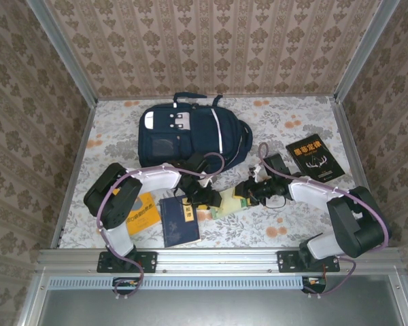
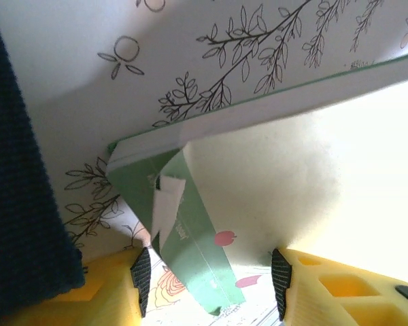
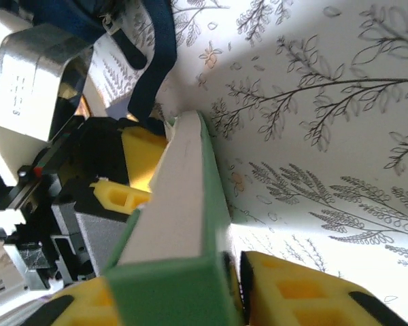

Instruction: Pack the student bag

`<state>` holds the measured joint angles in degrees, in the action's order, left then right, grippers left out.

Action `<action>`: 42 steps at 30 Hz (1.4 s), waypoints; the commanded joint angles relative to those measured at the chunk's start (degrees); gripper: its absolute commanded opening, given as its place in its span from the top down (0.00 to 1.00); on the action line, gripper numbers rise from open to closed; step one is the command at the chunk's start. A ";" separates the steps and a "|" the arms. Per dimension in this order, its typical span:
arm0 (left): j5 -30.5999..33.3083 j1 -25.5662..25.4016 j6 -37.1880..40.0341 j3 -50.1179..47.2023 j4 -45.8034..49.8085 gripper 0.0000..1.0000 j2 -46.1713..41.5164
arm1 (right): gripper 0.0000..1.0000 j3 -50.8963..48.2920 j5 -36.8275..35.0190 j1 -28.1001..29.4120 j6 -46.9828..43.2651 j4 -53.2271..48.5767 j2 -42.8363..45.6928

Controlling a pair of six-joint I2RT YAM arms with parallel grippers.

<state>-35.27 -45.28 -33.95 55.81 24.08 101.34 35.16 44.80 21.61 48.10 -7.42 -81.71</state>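
The far half of the bag's white stripe (image 1: 216,123) is outward of my left gripper's fingers. I will next carry my left gripper up from the green book (image 1: 229,202) and outward onto that half.
The student bag (image 1: 183,136), navy with white stripes, lies flat at the back middle of the table. Its dark fabric (image 2: 20,204) fills the left edge of the left wrist view, and a strap (image 3: 156,54) hangs at the top of the right wrist view. In front of it, a green book (image 1: 229,202) with cream page edges (image 3: 183,197) is held nearly flat by my right arm, broad face up. My right gripper (image 3: 190,292) is shut on one end of it. My left gripper (image 2: 211,282) stands open at the other end, with the book's loose green cover (image 2: 190,238) hanging between the pads without touching them.
A navy book (image 1: 179,221) and an orange book (image 1: 141,212) lie near the front left beside my left arm. A black book (image 1: 315,157) lies at the right. Patterned walls close in the flowered tablecloth (image 1: 292,122) on three sides.
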 commanded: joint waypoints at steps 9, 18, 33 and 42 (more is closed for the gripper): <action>6.85 2.97 6.66 13.85 12.30 0.45 -7.79 | 0.98 4.00 -20.73 -1.81 -7.49 -16.34 4.44; 16.58 9.24 -0.08 37.27 16.16 0.41 3.97 | 0.97 0.36 -22.81 -5.42 -5.13 -13.85 6.10; 11.64 13.90 -11.72 61.33 7.38 0.45 28.96 | 1.00 0.40 -25.87 -5.47 -4.95 -11.98 2.48; 8.84 13.64 -12.63 63.71 4.70 0.54 34.26 | 1.00 0.02 -23.03 -5.49 -5.07 -8.26 -3.64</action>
<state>-24.32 -31.51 -45.52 117.56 30.79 134.10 36.95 25.71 16.36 43.59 -13.76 -82.83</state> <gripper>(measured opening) 0.471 0.214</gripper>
